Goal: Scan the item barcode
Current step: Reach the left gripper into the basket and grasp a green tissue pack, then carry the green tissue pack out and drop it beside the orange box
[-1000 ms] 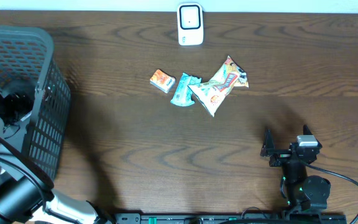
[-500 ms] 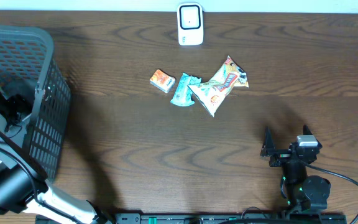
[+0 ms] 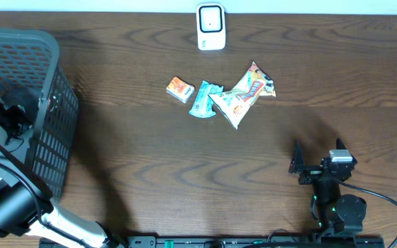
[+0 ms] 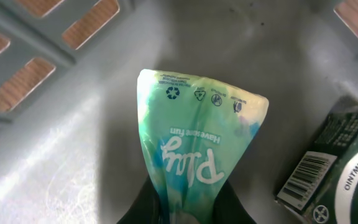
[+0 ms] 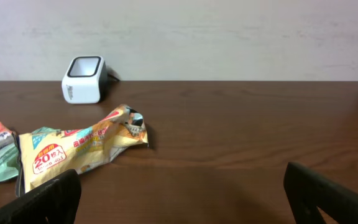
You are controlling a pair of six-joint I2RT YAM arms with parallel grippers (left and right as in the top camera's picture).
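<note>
The bare tabletop (image 3: 160, 104) beside the orange packet lies across the basket's side, so next I should lift my left gripper over that side, lower it and release the pouch there.
Inside the grey basket (image 3: 47, 62) at the left, my left gripper (image 4: 188, 213) is shut on the lower end of a green and blue pouch (image 4: 194, 137) printed "Play". The pouch stands up from the jaws against the basket floor. From overhead the left gripper (image 3: 9, 114) is only a dark shape behind the basket wall. The white barcode scanner (image 3: 211, 26) stands at the far edge of the table, and also shows in the right wrist view (image 5: 84, 79). My right gripper (image 3: 317, 150) rests open at the front right, with nothing between its fingers (image 5: 48, 199).
A dark green ointment box (image 4: 331, 177) with a barcode lies beside the pouch in the basket. On the table lie an orange packet (image 3: 180, 89), a teal packet (image 3: 203, 98) and a yellow snack bag (image 3: 243, 95), all near the middle.
The left gripper went from open to shut on the green pouch inside the basket, and the left arm shifted slightly. The right arm has not moved.
</note>
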